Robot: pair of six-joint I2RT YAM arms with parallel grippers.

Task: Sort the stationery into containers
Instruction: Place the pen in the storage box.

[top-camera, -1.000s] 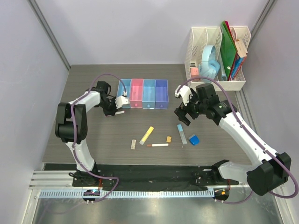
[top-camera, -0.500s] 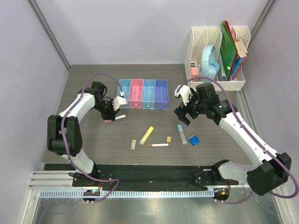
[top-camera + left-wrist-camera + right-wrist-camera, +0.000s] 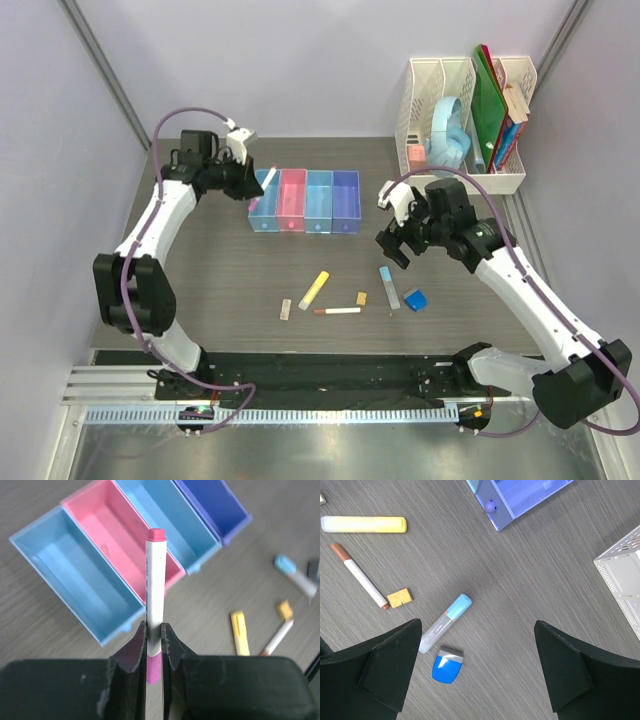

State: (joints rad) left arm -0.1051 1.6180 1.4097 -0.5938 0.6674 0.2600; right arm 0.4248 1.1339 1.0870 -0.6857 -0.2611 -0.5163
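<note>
The white pen is at a slant to the length of the end light blue bin, so the robot's left gripper next needs to turn to line it up, then lower it between the bin's sides.
My left gripper point(image 3: 154, 636) is shut on a white pen with pink ends point(image 3: 154, 585) and holds it above the front edge of the left light blue bin point(image 3: 80, 592). In the top view this gripper point(image 3: 252, 180) is at the left end of the row of four bins point(image 3: 305, 200). My right gripper point(image 3: 480, 675) is open and empty above the table, with the pale blue stick point(image 3: 445, 622) and the blue wedge point(image 3: 447, 666) below it. The yellow marker point(image 3: 314, 290), thin white pen point(image 3: 338, 311), orange block point(image 3: 361, 298) and beige block point(image 3: 285, 308) lie on the table.
The pink point(image 3: 120, 550), second light blue point(image 3: 165, 520) and purple-blue point(image 3: 215, 505) bins look empty. A white mesh file rack point(image 3: 465, 125) with green folders and books stands at the back right, its corner close to my right wrist point(image 3: 620, 575).
My left arm has lifted the pink-ended pen off the table and swung back to the left end of the bins. The right arm has hardly moved.
</note>
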